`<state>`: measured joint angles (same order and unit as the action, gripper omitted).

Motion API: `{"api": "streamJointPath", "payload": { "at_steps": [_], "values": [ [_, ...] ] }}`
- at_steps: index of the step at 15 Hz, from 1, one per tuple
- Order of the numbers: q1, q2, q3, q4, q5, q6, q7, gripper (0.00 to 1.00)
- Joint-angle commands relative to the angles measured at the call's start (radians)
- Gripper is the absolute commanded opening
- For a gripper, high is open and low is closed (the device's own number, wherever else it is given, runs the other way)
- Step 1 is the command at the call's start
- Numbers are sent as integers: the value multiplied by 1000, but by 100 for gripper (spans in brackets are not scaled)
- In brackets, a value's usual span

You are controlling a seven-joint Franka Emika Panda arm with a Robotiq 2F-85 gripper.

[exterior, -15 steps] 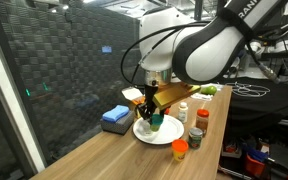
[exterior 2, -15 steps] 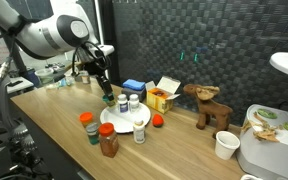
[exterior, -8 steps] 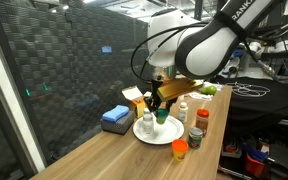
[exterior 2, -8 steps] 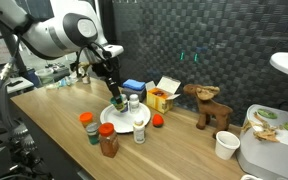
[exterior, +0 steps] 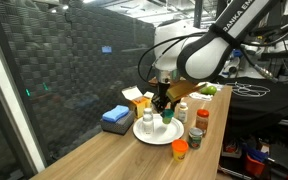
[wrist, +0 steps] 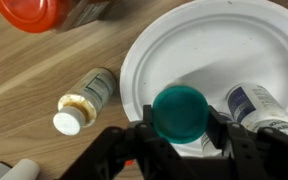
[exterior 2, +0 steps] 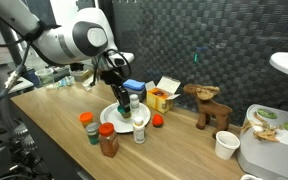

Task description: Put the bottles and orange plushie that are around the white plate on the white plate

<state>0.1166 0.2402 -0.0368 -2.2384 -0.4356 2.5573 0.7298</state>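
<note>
The teal-topped bottle (wrist: 179, 108) should go outward and then down with my gripper, to be released onto the bare plate beside the white bottles, since that spot is empty.
The white plate (wrist: 209, 40) lies on the wooden table and shows in both exterior views (exterior: 154, 139) (exterior 2: 112, 121). My gripper (wrist: 180, 128) (exterior: 162, 108) (exterior 2: 123, 100) is shut on the teal-topped bottle (wrist: 179, 108) and holds it upright over the plate. A white bottle with a blue label (wrist: 256, 104) (exterior: 147, 123) is on the plate. Another white-capped bottle (wrist: 84, 98) (exterior 2: 139, 132) is just off the plate's rim. A red-capped bottle (wrist: 29, 10) (exterior 2: 108, 141) stands further out. The orange plushie (exterior 2: 157, 121) lies on the table beside the plate.
A yellow carton (exterior 2: 162, 95), a blue folded cloth (exterior: 115, 117) and a brown plush animal (exterior 2: 209, 105) stand behind the plate. A jar with reddish contents (exterior 2: 108, 141) stands near the table's edge. A white cup (exterior 2: 225, 146) is at the far end.
My gripper has carried the teal-topped bottle from the plate's side to over its middle and lowered it. The other objects have not moved.
</note>
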Motion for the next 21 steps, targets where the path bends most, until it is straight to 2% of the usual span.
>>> {"api": "streamJointPath", "payload": {
  "at_steps": [1,7,13,14,15,17,20,21],
  "values": [
    [-9,56,-9,41,28,61,-104,28],
    [7,131,-39,94,53,119,-178,28],
    [34,141,-81,110,32,135,-196,28],
    [40,140,-89,107,25,139,-196,45],
    [45,137,-93,103,21,139,-201,78],
    [54,127,-97,90,22,152,-207,79],
    [81,103,-115,69,1,175,-193,99],
    [93,91,-122,57,-10,184,-183,100]
  ]
}}
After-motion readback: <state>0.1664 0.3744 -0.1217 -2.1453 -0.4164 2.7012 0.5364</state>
